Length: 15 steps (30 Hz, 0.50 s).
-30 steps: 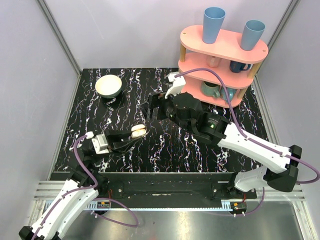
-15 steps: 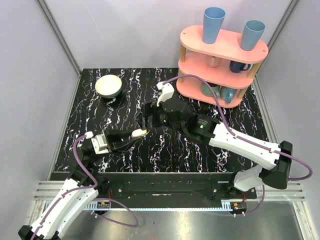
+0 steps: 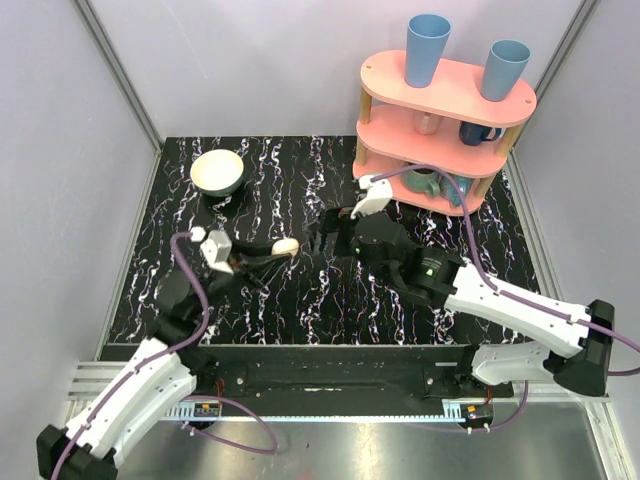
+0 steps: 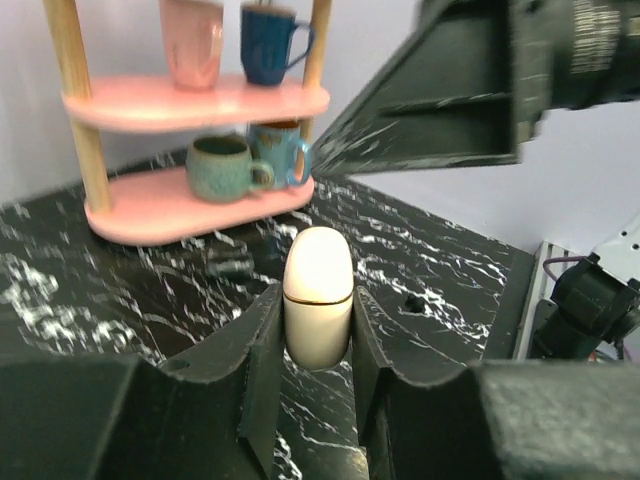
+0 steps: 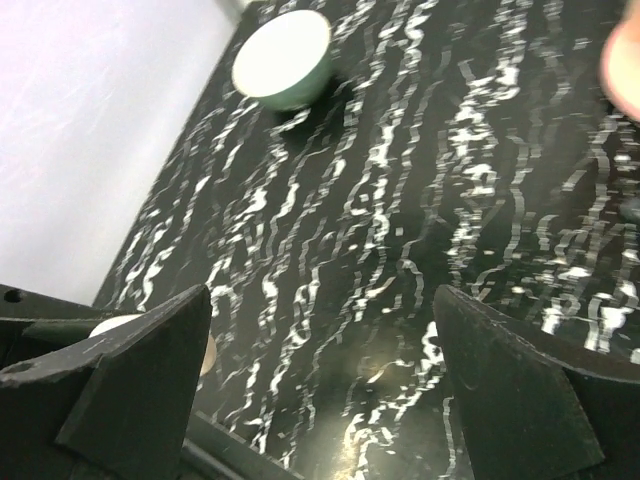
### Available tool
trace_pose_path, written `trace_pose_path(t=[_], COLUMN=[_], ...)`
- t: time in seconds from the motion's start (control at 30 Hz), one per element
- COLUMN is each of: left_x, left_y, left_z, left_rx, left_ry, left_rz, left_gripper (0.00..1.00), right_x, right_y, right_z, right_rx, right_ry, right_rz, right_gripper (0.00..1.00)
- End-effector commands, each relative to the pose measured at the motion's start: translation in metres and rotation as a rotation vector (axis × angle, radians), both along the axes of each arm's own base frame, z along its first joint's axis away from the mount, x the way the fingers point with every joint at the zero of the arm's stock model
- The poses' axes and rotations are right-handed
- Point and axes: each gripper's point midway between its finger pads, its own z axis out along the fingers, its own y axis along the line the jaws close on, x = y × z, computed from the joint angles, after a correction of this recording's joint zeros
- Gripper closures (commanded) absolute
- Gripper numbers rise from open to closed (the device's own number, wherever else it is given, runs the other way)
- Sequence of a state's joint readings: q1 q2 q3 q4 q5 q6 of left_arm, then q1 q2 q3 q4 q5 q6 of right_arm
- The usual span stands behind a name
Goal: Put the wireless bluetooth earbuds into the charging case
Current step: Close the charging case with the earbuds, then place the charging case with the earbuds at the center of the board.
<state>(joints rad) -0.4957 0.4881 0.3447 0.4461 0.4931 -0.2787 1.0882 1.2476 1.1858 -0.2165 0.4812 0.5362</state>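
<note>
The case hangs in the air. Next, my left gripper tips and goes down to the marbled tabletop below it and releases the charging case (image 3: 286, 246).
The charging case (image 4: 318, 295) is a cream-beige oval, closed, with a thin seam around it. It stands upright between my left gripper's (image 4: 315, 330) fingers, held above the black marbled table. In the top view the case (image 3: 286, 246) is at the tip of the left gripper (image 3: 278, 250), left of centre. My right gripper (image 3: 328, 234) is open and empty just to the right of the case, apart from it. In the right wrist view the right gripper (image 5: 322, 292) has wide jaws, and the case (image 5: 112, 325) peeks out behind its left finger. No earbuds are in view.
A cream bowl (image 3: 217, 172) sits at the back left and shows in the right wrist view (image 5: 283, 58). A pink three-tier shelf (image 3: 440, 130) with mugs and blue cups stands at the back right. The right gripper's body (image 4: 470, 90) looms above the case.
The case, open in two halves a second ago, is now closed. The left gripper has lifted it up and away. The right gripper has drawn back to the right.
</note>
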Motion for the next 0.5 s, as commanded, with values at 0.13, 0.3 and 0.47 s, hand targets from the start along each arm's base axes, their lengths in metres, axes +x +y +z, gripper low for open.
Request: trace_pose_path(t=[0.13, 0.3, 0.47], left_x=[0.053, 0.075, 0.098], left_y=[-0.022, -0.025, -0.013], left_z=[-0.042, -0.068, -0.100], left_rx=[-0.010, -0.069, -0.141], left_ry=[0.406, 0.602, 0.757], left_rz=[0.013, -0.005, 0.014], left_gripper=[1.00, 1.00, 1.00], right_x=[0.011, 0.003, -0.001], right_y=[-0.099, -0.115, -0.113], right_z=[0.013, -0.007, -0.019], right_rx=[0.057, 0.087, 0.086], right_ry=[-0.072, -0.036, -0.004], right_rz=[-0.328, -0.335, -0.314], right_gripper=[0.00, 0.00, 0.00])
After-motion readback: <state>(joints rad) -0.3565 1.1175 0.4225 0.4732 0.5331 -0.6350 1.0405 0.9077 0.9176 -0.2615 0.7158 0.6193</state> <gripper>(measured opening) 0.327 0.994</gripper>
